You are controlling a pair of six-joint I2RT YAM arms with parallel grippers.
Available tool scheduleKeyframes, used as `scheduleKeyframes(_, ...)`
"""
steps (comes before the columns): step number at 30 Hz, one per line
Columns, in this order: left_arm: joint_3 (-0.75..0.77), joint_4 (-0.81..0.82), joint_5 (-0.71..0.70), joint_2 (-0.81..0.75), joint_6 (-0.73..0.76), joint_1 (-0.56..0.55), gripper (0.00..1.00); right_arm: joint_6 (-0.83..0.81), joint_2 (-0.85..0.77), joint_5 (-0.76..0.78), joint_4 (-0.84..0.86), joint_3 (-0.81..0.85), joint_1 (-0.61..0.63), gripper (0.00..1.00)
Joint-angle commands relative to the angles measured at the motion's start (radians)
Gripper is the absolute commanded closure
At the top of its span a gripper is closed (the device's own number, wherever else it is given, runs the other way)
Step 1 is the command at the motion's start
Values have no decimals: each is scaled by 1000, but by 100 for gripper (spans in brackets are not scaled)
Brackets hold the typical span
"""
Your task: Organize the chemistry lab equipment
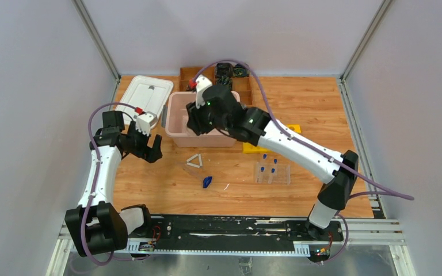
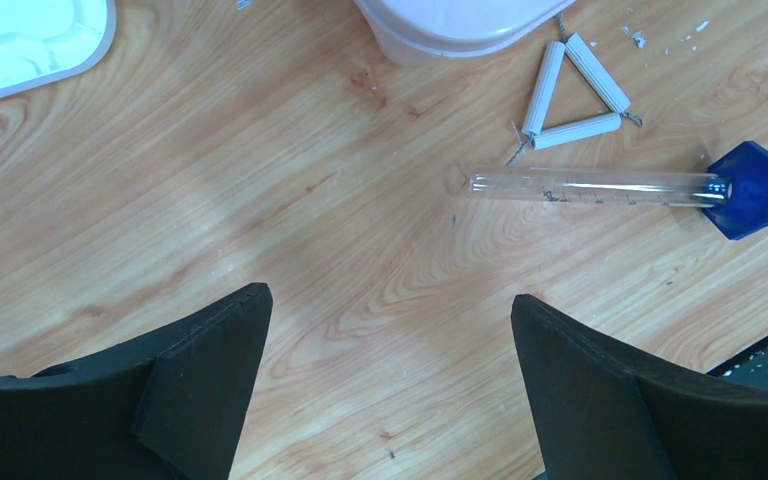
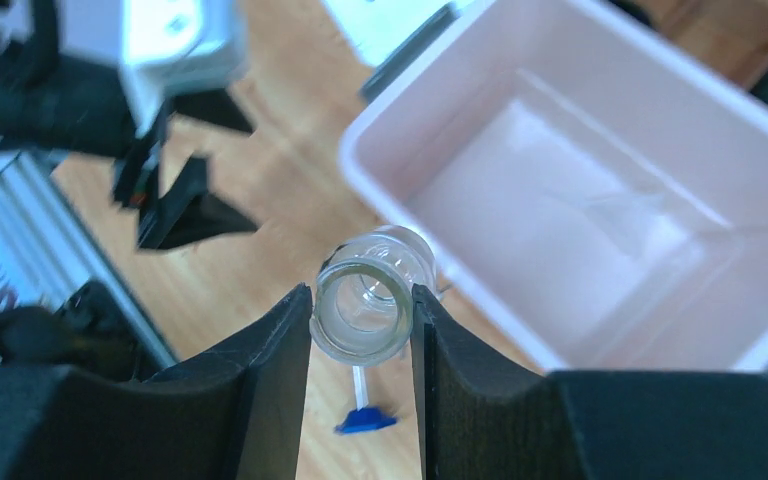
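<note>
Next, my right gripper moves outward, then down into the bin's lid-side end, which lies outward of and below it, because the beaker [image 3: 370,320] hangs by the bin's near rim.
My right gripper [image 3: 361,292] is shut on a small clear beaker [image 3: 370,320], held upright above the near-left rim of the pink bin [image 3: 380,190]. A clear funnel-like piece [image 3: 610,215] lies inside the bin. My left gripper [image 2: 390,310] hangs open over bare wood, nothing between its fingers. Ahead of it lie the white triangle [image 2: 572,95] and a clear graduated tube [image 2: 590,186] on its side with a blue hexagonal foot [image 2: 750,188]. In the top view the triangle [image 1: 194,161] and blue foot [image 1: 207,181] sit in front of the bin [image 1: 175,115]. Blue-capped tubes [image 1: 271,170] stand to the right.
The bin's white lid [image 1: 144,95] lies at the back left, beside my left gripper [image 1: 152,150]. A wooden compartment tray [image 1: 230,75] stands behind the bin. A yellow flat piece [image 1: 253,148] lies under my right arm [image 1: 299,146].
</note>
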Motion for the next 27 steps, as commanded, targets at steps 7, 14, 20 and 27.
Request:
scheduleKeyframes(7,-12,-17,64,-40,49,8,6,-34,312,21,-83,310,-181,100)
scheduleKeyframes(14,-18,-42,121,-32,120,8,12,-109,568,17,-85,565,-194,100)
scheduleKeyframes(20,-24,-57,186,-36,204,6,17,-114,707,-1,-35,642,-211,100)
scheduleKeyframes(27,-25,-58,204,-31,245,5,19,-78,779,-76,116,590,-229,95)
